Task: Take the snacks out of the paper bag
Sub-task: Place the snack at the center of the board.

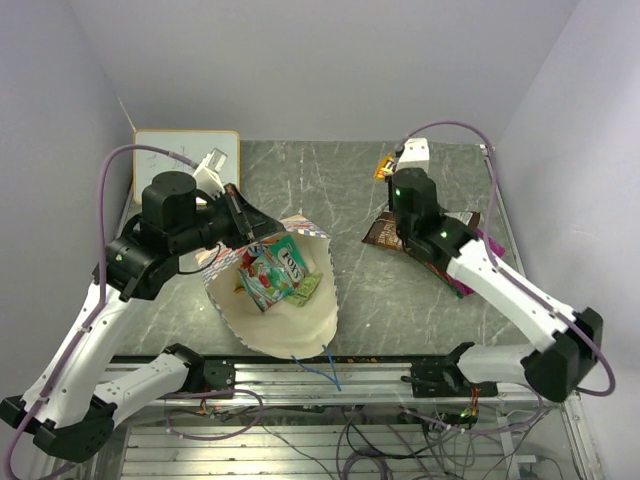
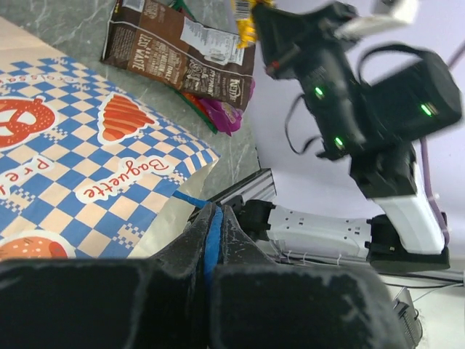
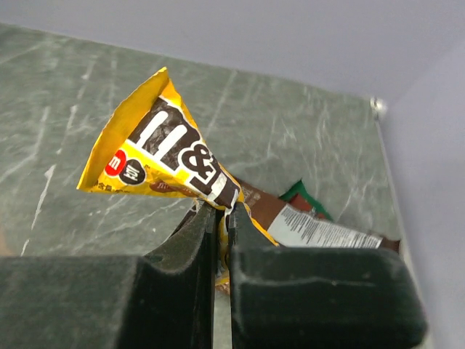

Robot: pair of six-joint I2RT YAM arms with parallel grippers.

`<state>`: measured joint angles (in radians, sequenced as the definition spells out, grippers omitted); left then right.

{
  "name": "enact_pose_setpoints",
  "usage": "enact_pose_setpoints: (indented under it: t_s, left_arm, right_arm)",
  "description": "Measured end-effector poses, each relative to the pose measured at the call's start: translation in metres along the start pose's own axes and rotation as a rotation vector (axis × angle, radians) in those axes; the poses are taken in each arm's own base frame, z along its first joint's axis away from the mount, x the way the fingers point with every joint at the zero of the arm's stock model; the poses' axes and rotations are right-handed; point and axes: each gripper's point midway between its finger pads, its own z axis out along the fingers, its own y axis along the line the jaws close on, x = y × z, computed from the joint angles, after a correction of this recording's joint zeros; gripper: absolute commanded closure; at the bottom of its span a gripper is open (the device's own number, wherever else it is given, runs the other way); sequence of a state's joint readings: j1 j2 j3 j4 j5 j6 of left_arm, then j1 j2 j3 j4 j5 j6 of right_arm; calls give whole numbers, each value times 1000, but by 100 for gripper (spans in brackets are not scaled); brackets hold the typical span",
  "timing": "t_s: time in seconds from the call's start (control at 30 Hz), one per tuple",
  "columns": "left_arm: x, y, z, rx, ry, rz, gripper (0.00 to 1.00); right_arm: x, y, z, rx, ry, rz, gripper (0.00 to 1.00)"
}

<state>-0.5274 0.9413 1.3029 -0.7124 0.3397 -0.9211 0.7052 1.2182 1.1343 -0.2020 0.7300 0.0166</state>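
The yellow M&M's packet [image 3: 160, 156] needs to go down next. My right gripper will lower it and pull it back onto the brown bag, toward the purple packet.
The paper bag [image 1: 285, 325] lies open in the middle left of the table, its checkered side [image 2: 87, 167] filling the left wrist view. Colourful snacks [image 1: 275, 272] show inside its mouth. My left gripper [image 1: 248, 230] is at the bag's far rim, shut on the blue cord handle [image 2: 211, 236]. My right gripper [image 1: 390, 172] is at the back right, shut on a yellow M&M's packet [image 3: 160, 156] held above the table. Below it lie a brown bag with a white label [image 3: 312, 227] and a green packet corner [image 3: 301, 195]. A purple packet [image 2: 225, 116] pokes out beside the brown bag [image 2: 182, 47].
A small whiteboard [image 1: 170, 160] lies at the back left corner. The bag's other blue cord [image 1: 320, 362] trails over the metal rail at the near edge. Walls close in the table on the left, back and right.
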Motion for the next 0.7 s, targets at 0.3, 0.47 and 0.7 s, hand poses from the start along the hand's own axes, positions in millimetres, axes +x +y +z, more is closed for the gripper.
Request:
enact_pose_setpoints:
  t_s: [0.3,0.47,0.7]
  left_arm:
    - [-10,-15,5,48,0,78,93]
    - [-23,-25,11,56,-9,156,93]
    - [-28,-22,21,28,17,211,93]
  right_arm:
    - [126,-80,57,443,375,414,100]
    - [184,-102,53,589,481,582,100]
    - [243,-96,51,647,586,738,100]
